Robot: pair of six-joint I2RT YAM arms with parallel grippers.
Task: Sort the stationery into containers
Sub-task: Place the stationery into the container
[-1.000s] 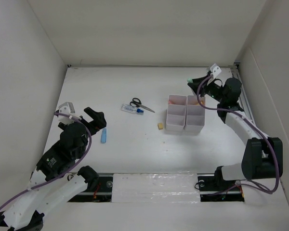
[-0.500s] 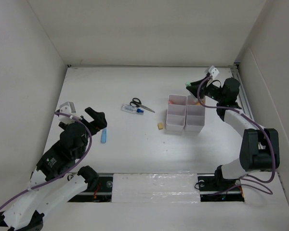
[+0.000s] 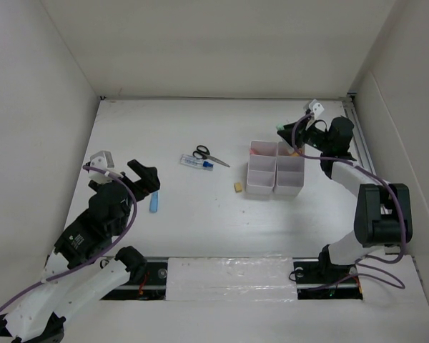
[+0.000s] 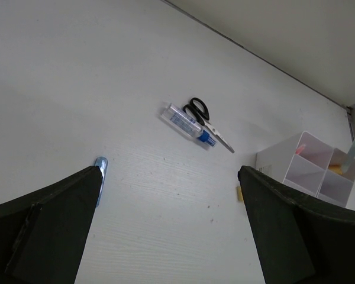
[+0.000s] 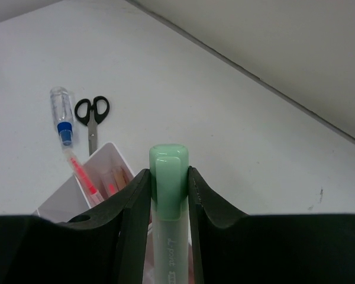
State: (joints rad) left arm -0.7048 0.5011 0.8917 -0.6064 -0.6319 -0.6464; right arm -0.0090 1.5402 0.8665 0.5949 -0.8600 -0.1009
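Observation:
My right gripper lowers the highlighter [image 5: 168, 219] into the organiser's far compartment below, beside the red pens, and lets go next, since the highlighter's loose end already points there.
My right gripper [image 3: 284, 133] is shut on a green highlighter [image 5: 168, 219], holding it above the far right compartments of the white organiser [image 3: 275, 168]. Red pens [image 5: 81, 171] stand in its far left compartment. Black-handled scissors [image 3: 209, 155] and a white blue-capped tube [image 3: 196, 162] lie left of the organiser; both show in the left wrist view, the scissors [image 4: 206, 120] beside the tube [image 4: 186, 122]. A light blue marker [image 3: 154, 201] lies by my open, empty left gripper [image 3: 144, 180].
A small yellow piece [image 3: 238, 187] lies on the table just left of the organiser's near corner. White walls enclose the table on the left, back and right. A taped strip [image 3: 229, 275] runs along the near edge between the arm bases.
My right gripper with the green highlighter has shifted slightly toward the organiser's far right side. The left arm has barely moved.

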